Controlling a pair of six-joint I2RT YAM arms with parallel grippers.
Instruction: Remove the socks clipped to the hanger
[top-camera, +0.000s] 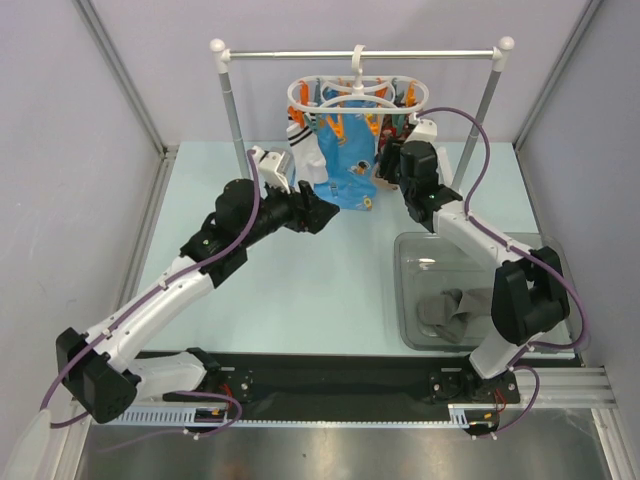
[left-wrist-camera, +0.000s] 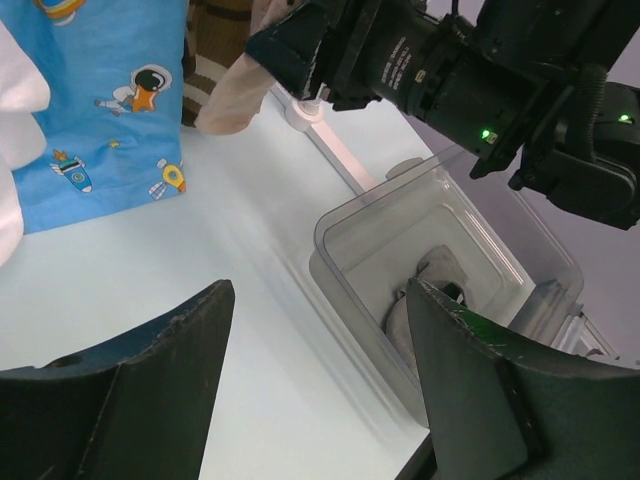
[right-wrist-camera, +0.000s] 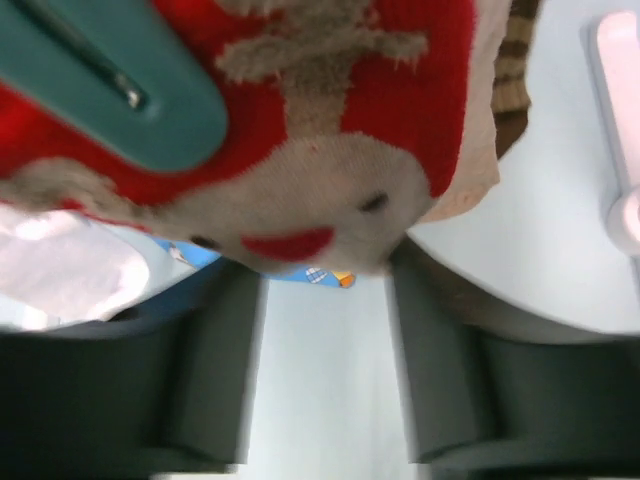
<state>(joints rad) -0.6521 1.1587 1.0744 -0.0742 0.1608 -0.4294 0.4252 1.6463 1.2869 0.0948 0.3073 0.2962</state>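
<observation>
The beige sock's lower end hangs loose beyond the blue cloth. My left gripper will move onto it next, toward the right in the top view and slightly outward.
The white ring hanger hangs by its hook from the rail, with socks and a blue cartoon cloth clipped under it. My right gripper is open right under a red sock with a beige reindeer face, whose toe hangs at the fingertips; the table and a strip of the blue cartoon cloth show between them. A brown-and-cream striped sock hangs beside it. My left gripper is open and empty, high over the table just left of the blue cloth. In its view hang the blue cloth and the striped sock.
A clear bin at the right front holds a grey sock. The silver rail stands on two white-capped posts at the back. A teal clip-like piece lies against the red sock. My right arm crosses above the bin.
</observation>
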